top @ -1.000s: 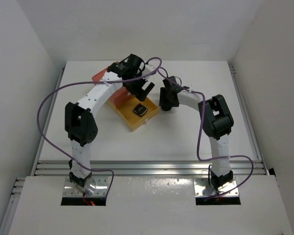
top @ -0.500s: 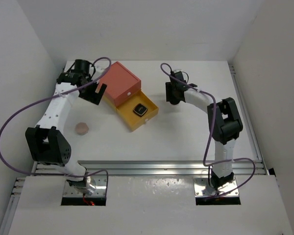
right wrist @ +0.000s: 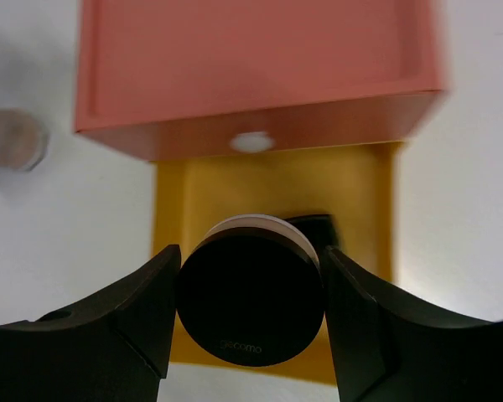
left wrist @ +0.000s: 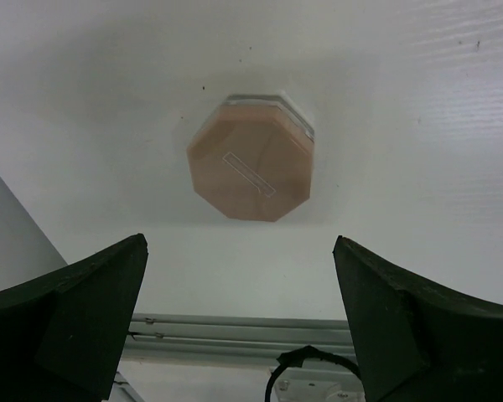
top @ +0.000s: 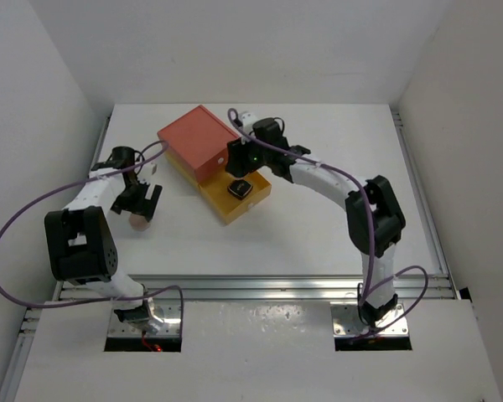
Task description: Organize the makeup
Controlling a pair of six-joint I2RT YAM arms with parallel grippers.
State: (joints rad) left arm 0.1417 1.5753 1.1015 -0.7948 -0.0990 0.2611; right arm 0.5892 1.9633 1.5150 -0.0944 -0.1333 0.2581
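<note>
The dark square case (top: 240,188) fills part of the drawer (right wrist: 365,193). So the right gripper goes down, back and toward the pinkish octagonal container's side next, onto the drawer's bare bottom beside the case.
A peach eight-sided case (left wrist: 251,159) lies on the white table at the left (top: 139,221). My left gripper (left wrist: 239,276) is open and empty just above it (top: 140,203), with the case ahead of and between the fingers. My right gripper (right wrist: 250,293) is shut on the black round compact (right wrist: 250,306). It holds the compact above the open yellow drawer (right wrist: 365,193), in front of the coral-red box (right wrist: 251,67). A small dark square case (top: 240,188) lies in the drawer. In the right wrist view the case (right wrist: 320,224) is mostly hidden behind the compact. No tubes are in view.
The coral-red box (top: 199,141) stands at the back centre, its yellow drawer (top: 226,208) pulled out toward the front right. An aluminium rail (top: 251,287) runs along the table's near edge. White walls enclose the left, right and back.
My left arm has swung from above the box to the front left, down over the peach case. My right arm has moved left over the drawer with the compact.
</note>
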